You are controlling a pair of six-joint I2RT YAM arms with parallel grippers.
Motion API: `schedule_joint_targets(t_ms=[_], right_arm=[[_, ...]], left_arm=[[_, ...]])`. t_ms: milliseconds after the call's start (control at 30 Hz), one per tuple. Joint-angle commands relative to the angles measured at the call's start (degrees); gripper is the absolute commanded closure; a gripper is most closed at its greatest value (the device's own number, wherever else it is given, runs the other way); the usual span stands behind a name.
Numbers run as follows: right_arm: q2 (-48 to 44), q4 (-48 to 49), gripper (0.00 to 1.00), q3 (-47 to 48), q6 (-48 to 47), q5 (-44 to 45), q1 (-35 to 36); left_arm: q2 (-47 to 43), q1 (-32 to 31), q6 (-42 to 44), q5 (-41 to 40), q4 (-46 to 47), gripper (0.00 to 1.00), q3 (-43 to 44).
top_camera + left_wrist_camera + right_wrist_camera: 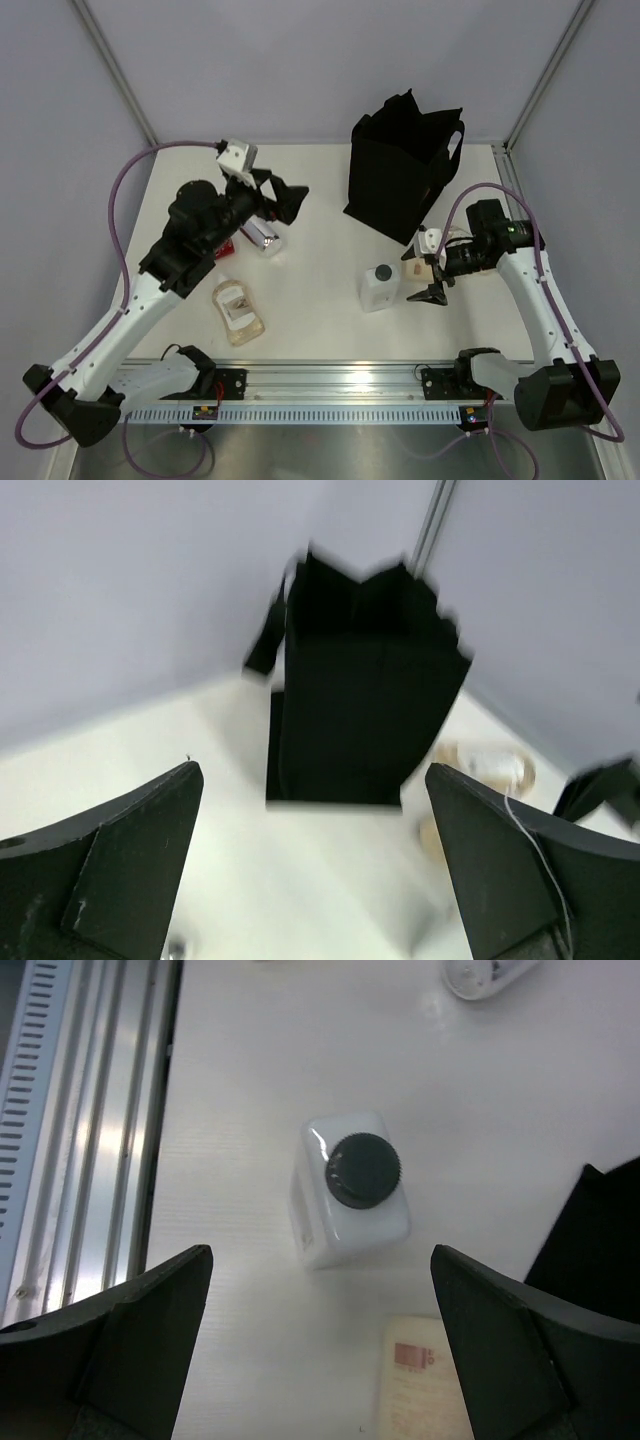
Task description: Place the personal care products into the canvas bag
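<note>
Next, my right gripper slides to the left in the top view and down astride the sides of the upright white squarish bottle (pixel 379 291) (pixel 345 1218).
The black canvas bag (pixel 400 165) stands open at the back right and fills the middle of the left wrist view (pixel 365 690). My left gripper (pixel 287 200) is open and empty above the table, pointing at the bag (pixel 311 768). A silver bottle (pixel 258 237) lies below it, beside a red one. A beige and clear bottle (pixel 238 310) lies at the front left. My right gripper (pixel 428 294) is open and empty (pixel 321 1250), just right of the white squarish bottle with a black cap (pixel 378 288), which stands upright (pixel 352 1195). A beige bottle (pixel 425 1380) lies under the right gripper.
The metal rail (pixel 320 385) runs along the near edge and shows at the left of the right wrist view (pixel 90 1130). Grey walls close off the back and sides. The clear bottle's end shows at the top of the right wrist view (pixel 490 975).
</note>
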Motion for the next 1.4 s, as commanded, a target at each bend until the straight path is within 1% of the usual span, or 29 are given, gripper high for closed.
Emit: schedule_joint_targets(t_ms=[0,33,67,133,167,200,267,333,433,600,733,800,833,900,933,967,1000,1067,1100,1133,1200,1233,1367], right_arm=[[0.7,-0.3,0.0,2.8,2.9,4.8,5.9],[1.2,0.6,0.0,3.1,4.5,5.3,7.3],[1.7,2.3,0.01,3.0,8.9,6.7,8.7],[1.9,8.1,0.0,2.2,12.3,8.7,12.2],[2.4,10.3,0.01,1.4,16.1,11.3,13.1],[2.9,12.7,0.0,1.3,16.5,12.1,14.2],[5.0,13.7,0.0,1.6,16.3,13.8,14.7],[6.3,14.5,0.01,2.5,16.8,14.5,15.1],[8.0,16.1,0.01,3.7,18.1,15.7,15.8],[10.6,17.8,0.01,2.6,18.8,17.6,17.9],[11.4,20.5,0.04,-1.1,20.2,18.1,20.9],[11.5,21.7,0.09,-2.1,20.6,17.4,21.4],[11.6,22.3,0.11,-2.4,21.9,16.4,21.3],[11.6,23.1,0.24,-2.2,22.7,15.5,21.4],[11.9,23.1,0.33,-2.1,23.7,15.0,21.5],[12.0,22.9,0.44,-1.7,23.9,14.9,21.5],[11.9,22.6,0.64,-1.0,24.3,14.8,21.5],[11.9,21.4,0.8,0.1,25.3,14.8,21.5],[11.9,20.9,0.94,1.4,25.8,14.8,21.5],[12.0,20.1,1.0,2.2,28.1,14.3,21.5],[11.6,19.3,1.0,5.1,30.4,14.0,21.5],[11.0,20.9,1.0,6.1,35.8,14.5,21.5],[10.1,23.7,1.0,14.0,48.4,17.0,21.3]], left_arm=[[-7.7,0.4,-5.6,0.1,-4.9,0.01,-14.6],[-12.6,0.4,-6.6,-0.1,-5.7,0.01,-17.1],[-15.0,0.4,-7.8,-0.3,-6.6,0.01,-19.4],[-19.1,0.4,-10.4,-0.9,-9.4,0.01,-25.2],[-22.9,0.4,-11.3,-1.1,-10.1,0.01,-26.8],[-24.7,0.4,-12.6,-1.2,-11.6,0.01,-28.3],[-29.5,0.4,-13.4,-3.3,-12.8,0.01,-31.7],[-31.9,0.5,-14.5,-4.6,-14.1,0.01,-33.2],[-34.2,0.5,-14.5,-5.6,-15.4,0.01,-34.0],[-33.3,0.5,-14.6,-4.6,-15.9,0.01,-34.0],[-33.1,0.5,-15.9,-3.8,-15.4,0.01,-35.0],[-33.5,0.5,-16.6,-3.6,-15.2,0.01,-35.6],[-33.9,0.5,-16.9,-3.6,-15.1,0.01,-36.0],[-34.4,0.5,-17.5,-3.4,-14.7,0.01,-37.0],[-34.5,0.5,-17.7,-3.4,-14.7,0.01,-37.1],[-34.8,0.5,-18.1,-3.3,-14.9,0.01,-37.3],[-34.9,0.5,-18.2,-3.2,-15.0,0.01,-37.3],[-35.2,0.5,-18.5,-3.2,-15.4,0.01,-37.4],[-35.5,0.5,-18.5,-3.1,-15.5,0.01,-37.4],[-35.6,0.5,-18.5,-3.2,-16.0,0.01,-37.4],[-36.3,0.5,-18.5,-3.5,-16.5,0.01,-37.2],[-36.5,0.5,-18.6,-3.5,-16.8,0.01,-37.1],[-38.4,0.5,-19.4,-3.7,-17.8,0.01,-37.6]])
